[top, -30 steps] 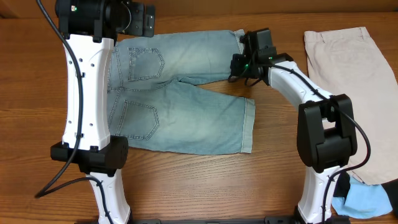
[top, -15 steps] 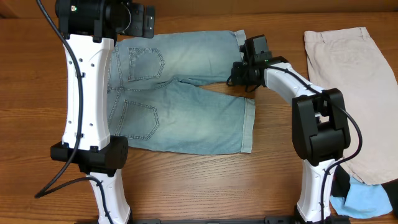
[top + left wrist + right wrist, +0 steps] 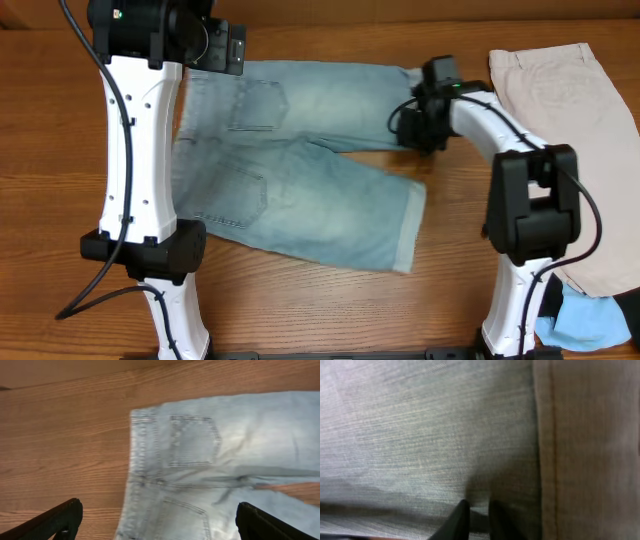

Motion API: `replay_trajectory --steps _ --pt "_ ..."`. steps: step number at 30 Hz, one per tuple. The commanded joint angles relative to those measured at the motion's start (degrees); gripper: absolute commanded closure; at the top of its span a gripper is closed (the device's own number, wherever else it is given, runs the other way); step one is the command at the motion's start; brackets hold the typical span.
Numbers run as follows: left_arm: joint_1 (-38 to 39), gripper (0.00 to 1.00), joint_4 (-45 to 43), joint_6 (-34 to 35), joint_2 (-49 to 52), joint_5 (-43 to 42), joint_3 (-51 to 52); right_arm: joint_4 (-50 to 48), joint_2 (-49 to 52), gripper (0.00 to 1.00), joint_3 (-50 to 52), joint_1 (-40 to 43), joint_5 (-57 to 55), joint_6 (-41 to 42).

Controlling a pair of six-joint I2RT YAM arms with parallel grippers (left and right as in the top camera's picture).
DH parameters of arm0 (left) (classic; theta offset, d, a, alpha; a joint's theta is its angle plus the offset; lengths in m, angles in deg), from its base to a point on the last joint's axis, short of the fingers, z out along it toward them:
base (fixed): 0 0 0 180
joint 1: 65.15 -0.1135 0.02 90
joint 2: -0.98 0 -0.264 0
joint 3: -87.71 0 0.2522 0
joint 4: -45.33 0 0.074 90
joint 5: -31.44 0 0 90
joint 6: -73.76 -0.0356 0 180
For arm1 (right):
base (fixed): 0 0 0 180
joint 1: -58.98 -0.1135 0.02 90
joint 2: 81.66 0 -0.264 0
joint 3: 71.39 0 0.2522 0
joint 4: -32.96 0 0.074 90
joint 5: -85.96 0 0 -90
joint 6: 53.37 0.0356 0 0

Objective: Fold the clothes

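Observation:
The left gripper hangs high over the far end of the waistband, so the robot will next move it back and down, turning it, onto the waistband corner nearest the robot's base.
The faded light-blue denim shorts (image 3: 300, 190) lie flat on the wooden table with the back pockets up and the legs pointing right. My right gripper (image 3: 406, 128) sits at the cuffed hem of the upper leg. In the right wrist view its fingers (image 3: 479, 510) stand a sliver apart with denim (image 3: 420, 435) pinched between them. My left gripper (image 3: 159, 514) hovers wide open above the waistband and a back pocket (image 3: 192, 440), holding nothing. In the overhead view the left gripper (image 3: 225, 45) is at the shorts' top-left corner.
Beige shorts (image 3: 570, 130) lie spread at the right edge of the table. A pale-blue garment (image 3: 590, 325) and a black one (image 3: 550, 295) are bunched at the bottom right by the right arm's base. The left arm's white links cross the shorts' left side.
The right gripper has moved to the right and dragged the denim shorts with it. The shorts now lie farther right and slightly turned. The left gripper has stayed open in place.

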Motion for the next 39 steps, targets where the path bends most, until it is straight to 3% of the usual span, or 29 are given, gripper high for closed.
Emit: replay_trajectory --steps 1,5,8,16,24,27,30,39 --pt "-0.4 0.00 -0.4 0.4 -6.3 1.1 -0.3 0.9 -6.8 0.72 0.7 3.6 1.6 -0.3" --pt "-0.4 0.00 -1.2 0.4 -10.9 2.3 -0.3 4.8 -17.0 0.48 -2.8 4.4 2.7 -0.3" --pt "-0.4 0.00 -1.0 1.1 -14.2 3.5 -0.3 9.9 -24.0 0.38 -6.0 4.3 2.8 -0.2" --pt "-0.4 0.00 5.2 7.2 -19.1 3.7 -0.2 27.0 -41.9 0.34 -7.6 1.1 -2.4 4.4" --pt "-2.0 0.00 5.2 15.9 -21.1 3.0 12.5 44.4 -54.0 0.32 -5.4 -9.5 -19.4 23.6" --pt "-4.1 0.00 5.2 20.6 -22.5 3.3 22.4 44.7 -58.2 0.24 0.0 -14.8 -20.3 31.3" --pt "-7.3 0.00 4.7 25.5 -22.8 3.5 31.7 42.3 -61.5 0.00 7.4 -19.1 -20.3 36.8" --pt "-15.6 0.04 -12.4 28.7 -22.8 -3.2 59.5 29.3 -60.8 0.00 27.3 -22.4 -12.2 38.8"
